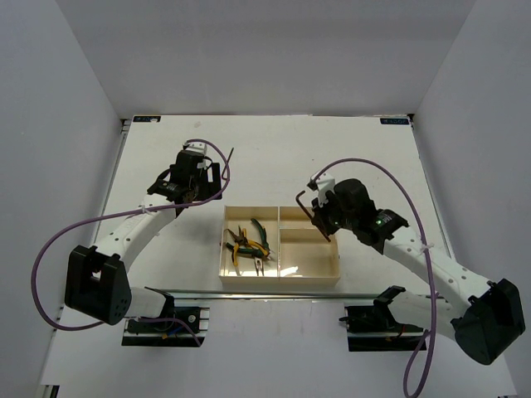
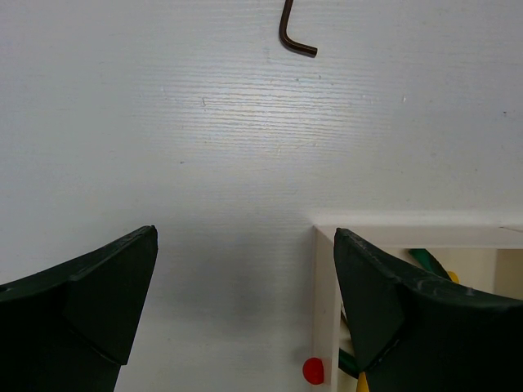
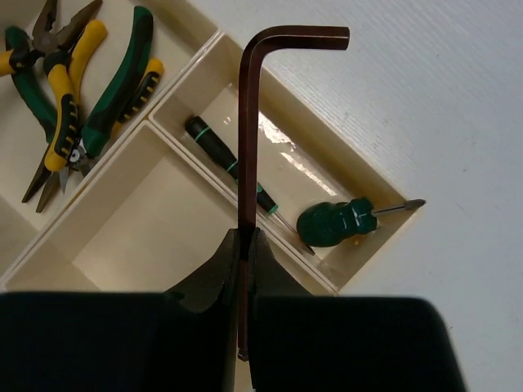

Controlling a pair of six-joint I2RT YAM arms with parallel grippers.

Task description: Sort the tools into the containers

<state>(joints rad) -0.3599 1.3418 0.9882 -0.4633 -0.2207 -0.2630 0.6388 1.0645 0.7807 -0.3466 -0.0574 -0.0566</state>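
Note:
I next need to pull my right gripper back, lower the hex key into the tray's near small compartment (image 3: 151, 229) and let go.
The cream three-compartment tray (image 1: 279, 283) sits at the table's front edge, near the middle. Yellow- and green-handled pliers (image 1: 247, 245) lie in its large left compartment, also in the right wrist view (image 3: 73, 82). My right gripper (image 3: 247, 241) is shut on a dark L-shaped hex key (image 3: 248, 131), held above the tray's small compartments (image 1: 304, 206). Two green-handled screwdrivers, one slim (image 3: 225, 159) and one stubby (image 3: 335, 223), lie in the far small compartment. The near small compartment (image 3: 139, 220) is bare. My left gripper (image 2: 245, 310) is open and empty over the table by the tray's corner (image 2: 409, 237). Another hex key (image 2: 292, 37) lies on the table beyond it.
A red dot (image 2: 313, 370) sits on the table against the tray's outer wall. White walls close in the table on the left, right and far sides. The loose hex key also shows in the top view (image 1: 226, 166), next to my left gripper (image 1: 195, 195).

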